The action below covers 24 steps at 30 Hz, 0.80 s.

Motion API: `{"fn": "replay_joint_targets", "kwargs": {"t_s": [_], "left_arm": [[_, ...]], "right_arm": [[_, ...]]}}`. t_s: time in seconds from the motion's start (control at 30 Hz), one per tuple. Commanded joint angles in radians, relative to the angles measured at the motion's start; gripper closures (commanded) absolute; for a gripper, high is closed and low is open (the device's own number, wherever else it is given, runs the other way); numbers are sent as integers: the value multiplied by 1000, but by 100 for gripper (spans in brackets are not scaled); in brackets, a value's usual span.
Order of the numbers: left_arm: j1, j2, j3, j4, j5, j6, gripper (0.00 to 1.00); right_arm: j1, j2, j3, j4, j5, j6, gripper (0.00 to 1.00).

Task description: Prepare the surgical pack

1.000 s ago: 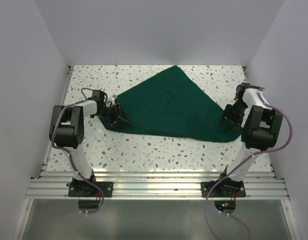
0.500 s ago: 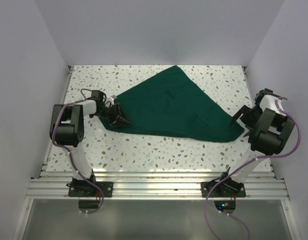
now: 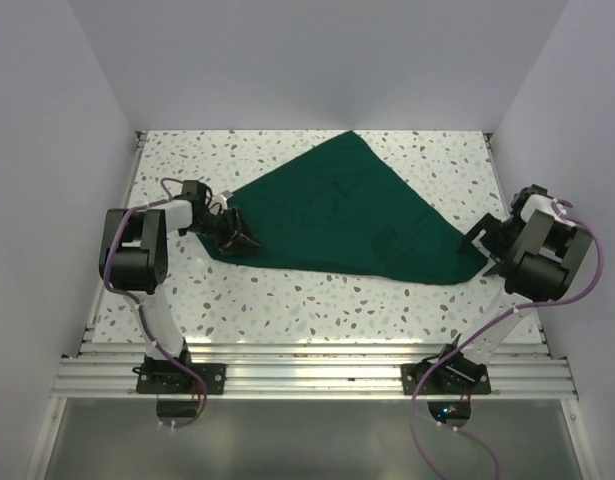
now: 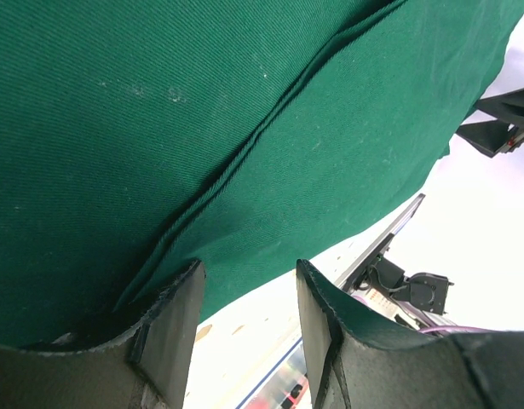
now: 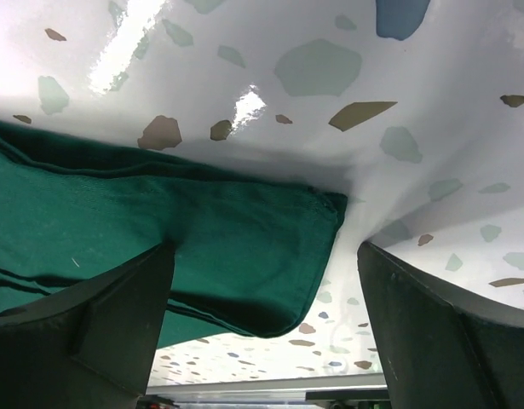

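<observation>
The drape's folded corner already lies between the fingers of my right gripper, so I should keep that gripper low, move it slightly outward and close its fingers on the corner.
The dark green drape [image 3: 337,215] lies flat on the speckled table as a folded, roughly triangular sheet. My left gripper [image 3: 239,238] is at its left corner, low on the table; the left wrist view shows the gripper [image 4: 249,294] open, with the layered cloth edge [image 4: 244,102] just past its fingertips. My right gripper [image 3: 479,245] is at the drape's right corner, and the right wrist view shows it [image 5: 266,251] wide open, with the folded corner [image 5: 244,256] lying between the fingers. The tray, scissors, forceps and gauze are not in view.
The speckled table [image 3: 287,300] is walled by white panels at the left, back and right. An aluminium rail [image 3: 317,375] runs along the near edge by the arm bases. The right arm also shows far off in the left wrist view [image 4: 504,119].
My right gripper has moved a little to the right and down, and now points down with the drape's right corner between its open fingers. The left gripper has barely moved.
</observation>
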Motion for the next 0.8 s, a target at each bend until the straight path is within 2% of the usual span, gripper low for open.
{"fn": "replay_joint_targets", "kwargs": {"t_s": [0.0, 0.17, 0.37, 0.5, 0.63, 0.7, 0.77], "left_arm": [[5, 32, -9, -52, -139, 24, 47], [5, 40, 3, -62, -140, 25, 47], [5, 46, 5, -73, -137, 36, 47], [5, 49, -4, -72, -134, 39, 47], [5, 49, -3, -67, -128, 39, 47], [5, 52, 2, -65, -126, 39, 47], [5, 54, 6, -62, -123, 41, 47]], "right_arm": [[1, 75, -15, 144, -140, -27, 10], [1, 106, -18, 184, -200, -32, 21], [1, 114, 0, 198, -166, -27, 35], [1, 112, 2, 211, -169, -16, 48], [1, 100, -11, 210, -156, -9, 55], [1, 80, -14, 208, -154, -5, 62], [1, 68, -9, 202, -154, -5, 74]]}}
